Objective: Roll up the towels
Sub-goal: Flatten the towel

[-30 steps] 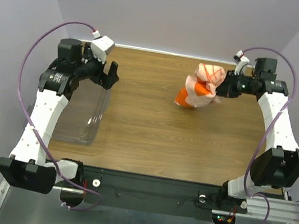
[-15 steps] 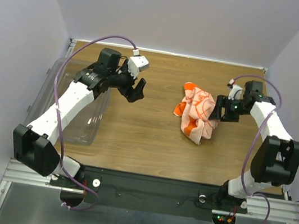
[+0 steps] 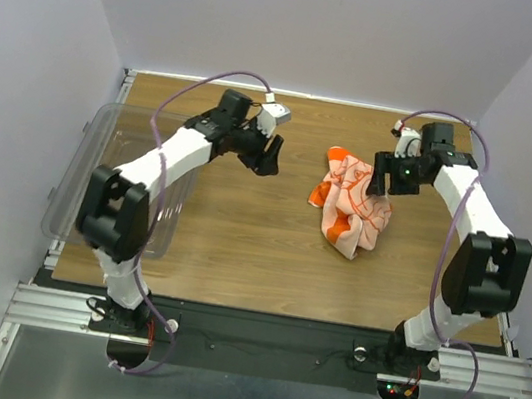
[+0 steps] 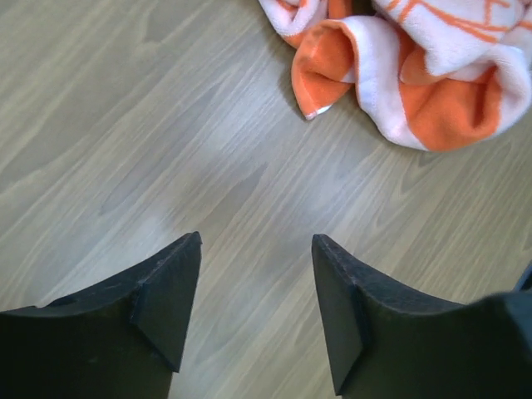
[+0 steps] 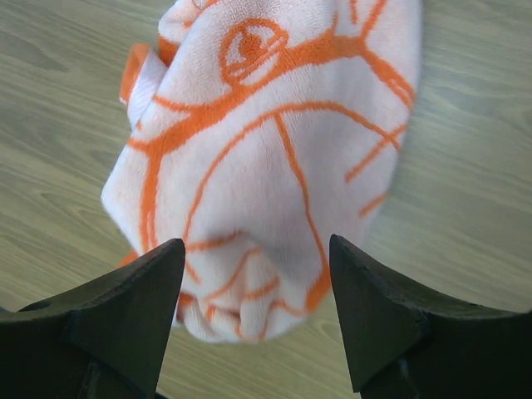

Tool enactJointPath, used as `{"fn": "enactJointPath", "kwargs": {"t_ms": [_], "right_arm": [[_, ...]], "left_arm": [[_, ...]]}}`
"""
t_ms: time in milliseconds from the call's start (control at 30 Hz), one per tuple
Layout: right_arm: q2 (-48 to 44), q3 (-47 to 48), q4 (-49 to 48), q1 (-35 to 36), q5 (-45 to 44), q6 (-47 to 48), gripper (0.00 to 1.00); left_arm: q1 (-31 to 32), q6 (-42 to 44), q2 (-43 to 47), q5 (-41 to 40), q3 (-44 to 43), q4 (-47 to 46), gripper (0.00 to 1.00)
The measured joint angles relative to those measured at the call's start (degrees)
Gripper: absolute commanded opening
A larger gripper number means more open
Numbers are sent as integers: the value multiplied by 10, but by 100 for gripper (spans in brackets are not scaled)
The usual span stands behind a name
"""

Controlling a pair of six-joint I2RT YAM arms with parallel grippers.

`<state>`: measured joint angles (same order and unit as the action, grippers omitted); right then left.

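The towel spans the gap between my right gripper's open fingers, and its white panel with orange lines is below the gripper. My right gripper will go down onto that panel next.
The orange and white towel (image 3: 349, 205) lies crumpled in a heap on the wooden table, right of centre. My right gripper (image 3: 383, 178) hovers at the heap's far right edge. Its jaws are open and nothing is pinched between them. In the right wrist view the white panel with orange lines (image 5: 274, 150) fills the space ahead of the right gripper (image 5: 256, 241). My left gripper (image 3: 267, 159) hangs over bare wood left of the towel, open and empty. In the left wrist view the left gripper (image 4: 256, 249) points at the table, with the towel's orange folds (image 4: 416, 75) at the top right.
A clear plastic tub (image 3: 87, 181) sits along the table's left edge, behind the left arm. Grey walls enclose the table on three sides. The black rail with the arm bases (image 3: 255, 334) runs along the near edge.
My right gripper opened and let the towel drop from the air onto the table as a heap. My left arm swung from the tub towards the towel, its jaws narrowing.
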<state>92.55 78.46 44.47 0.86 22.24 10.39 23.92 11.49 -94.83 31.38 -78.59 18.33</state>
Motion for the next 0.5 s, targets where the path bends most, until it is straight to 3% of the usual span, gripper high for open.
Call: {"fn": "enactJointPath", "kwargs": {"t_ms": [133,267,333,433,500], "right_arm": [[71,21,0,8,10,-14,72],[111,25,1,8,21,-26,35],[114,25,1,7,21,-31,25],[113,25,1,7,18,-33,1],[113,25,1,7,13,-33,1]], "left_arm": [[30,-26,-105,6,-52,-22,59],[59,-53,-189,19,-104,-43,59],[74,-68,-232,26,-130,-57,59],[91,-82,-274,31,-153,-69,58],[102,-91,-295,33,-164,-76,58]]}}
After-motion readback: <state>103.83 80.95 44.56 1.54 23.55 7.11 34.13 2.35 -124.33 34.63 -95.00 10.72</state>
